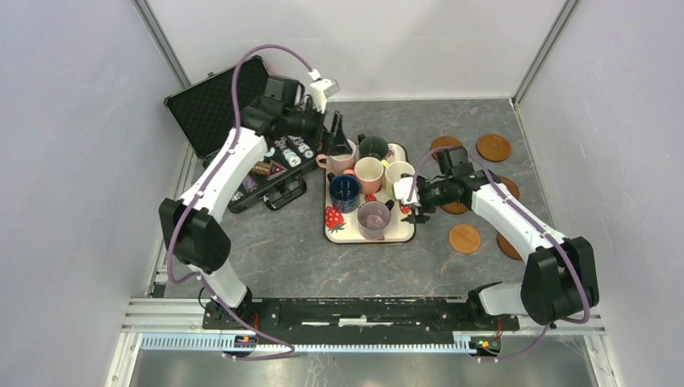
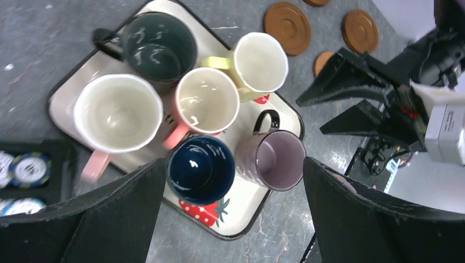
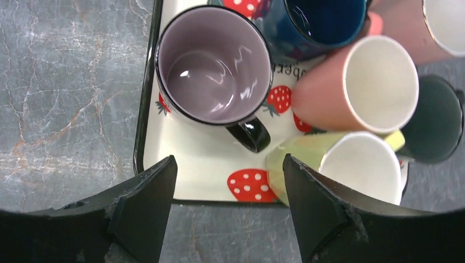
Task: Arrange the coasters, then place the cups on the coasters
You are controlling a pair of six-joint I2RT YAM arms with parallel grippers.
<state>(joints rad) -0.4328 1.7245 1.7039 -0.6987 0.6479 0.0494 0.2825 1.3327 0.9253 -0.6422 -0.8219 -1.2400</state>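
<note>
The lilac cup's black handle [image 1: 389,205] [image 3: 250,135] sticks out toward my open fingers, so next I should move my right gripper down past the tray's edge, with its fingers on both sides of the handle.
Six cups crowd a strawberry-print tray [image 1: 401,232]: two pink [image 1: 340,159] [image 1: 369,173], dark green [image 1: 373,147], yellow-green [image 1: 398,175], navy [image 1: 344,192] and lilac [image 1: 374,218]. Brown coasters lie on the table to the right of the tray, about six of them. My left gripper [image 1: 336,133] hovers open and empty over the tray's far left; its wrist view looks down on the navy cup [image 2: 200,170] and lilac cup [image 2: 279,160]. My right gripper [image 1: 411,201] stands open and empty at the tray's right edge, close to the yellow-green cup [image 3: 351,164] and lilac cup [image 3: 214,66].
An open black case [image 1: 218,105] holding poker chips [image 1: 290,153] sits at the back left, close to the left arm. Grey walls enclose the table on three sides. Some coasters [image 1: 508,187] [image 1: 508,246] lie partly under the right arm.
</note>
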